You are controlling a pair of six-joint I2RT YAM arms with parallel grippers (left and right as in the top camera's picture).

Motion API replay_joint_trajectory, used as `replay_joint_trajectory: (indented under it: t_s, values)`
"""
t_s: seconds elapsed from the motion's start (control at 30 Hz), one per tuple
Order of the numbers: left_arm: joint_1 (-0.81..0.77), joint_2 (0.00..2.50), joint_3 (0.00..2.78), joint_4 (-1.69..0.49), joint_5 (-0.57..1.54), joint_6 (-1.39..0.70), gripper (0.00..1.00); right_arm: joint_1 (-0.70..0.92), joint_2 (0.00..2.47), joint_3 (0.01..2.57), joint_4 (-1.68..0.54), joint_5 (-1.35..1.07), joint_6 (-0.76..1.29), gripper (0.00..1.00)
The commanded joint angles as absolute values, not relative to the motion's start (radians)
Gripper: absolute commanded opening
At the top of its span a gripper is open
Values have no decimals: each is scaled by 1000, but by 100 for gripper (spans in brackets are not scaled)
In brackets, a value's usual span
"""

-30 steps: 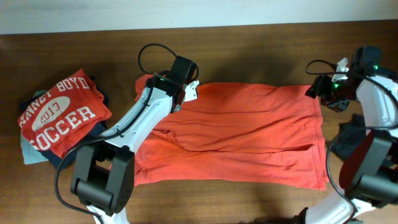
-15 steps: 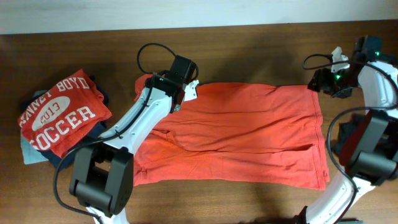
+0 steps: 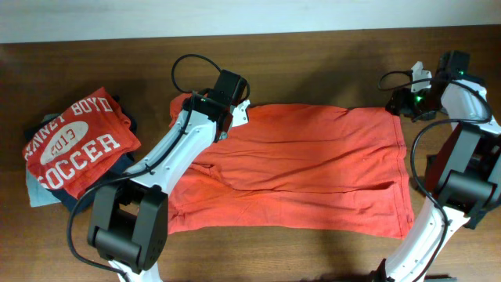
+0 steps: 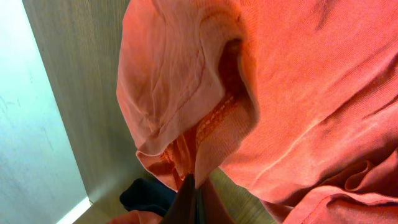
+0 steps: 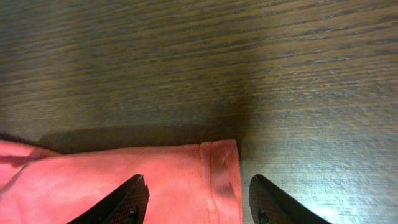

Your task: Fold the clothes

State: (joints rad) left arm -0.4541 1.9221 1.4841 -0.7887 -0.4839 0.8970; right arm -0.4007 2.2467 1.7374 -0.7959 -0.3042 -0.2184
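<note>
The left gripper draws the pinched far edge back toward the garment's near strip (image 3: pixel 202 192) next. The strip lies uncovered back from the gripper, and the gripper releases the fabric there.
An orange-red garment (image 3: pixel 305 168) lies spread flat on the wooden table. My left gripper (image 3: pixel 235 117) is at its far left corner, shut on a fold of the orange cloth (image 4: pixel 186 118); its fingertips (image 4: pixel 191 193) pinch the fabric edge. My right gripper (image 3: pixel 403 106) is at the garment's far right corner, open, its fingers (image 5: pixel 198 196) spread either side of the corner hem (image 5: pixel 217 171) just above the cloth.
A folded pile (image 3: pixel 74 145) topped by a red "Boyd Soccer" shirt sits at the left of the table. A dark cloth (image 4: pixel 149 196) shows under the right arm. The table's far edge meets a white wall (image 3: pixel 235 16).
My right gripper has moved away from me and a little left, to the garment's far right corner. The left arm and the garment have not moved.
</note>
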Motion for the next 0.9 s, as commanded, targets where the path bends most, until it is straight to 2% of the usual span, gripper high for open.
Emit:
replay_joint_trajectory:
  t_s: [0.0,0.17,0.37,0.47,0.57,0.87]
  values:
    - [-456,1884,1505,-789,-494,883,0,-405,2286,1754,-788,-316,-231,57]
    - [-456,1884,1505,-790,-495,879,0,-405,2312,1754,-785,-350,-232,55]
    - [-456,1884,1505,-790,-494,876,0,-405,2312,1755,-787,-411,-233,42]
    - [-456,1884,1505,-790,-495,876,0,-405,2310,1757,-795,-418,-232,27]
    - [-456,1884,1505,-790,-495,876,0,-412,2301,1784,-842,-408,-231,6]
    - [-456,1866,1507,-806,-524,863,0,-424,2247,1984,-1080,-414,-224,4]
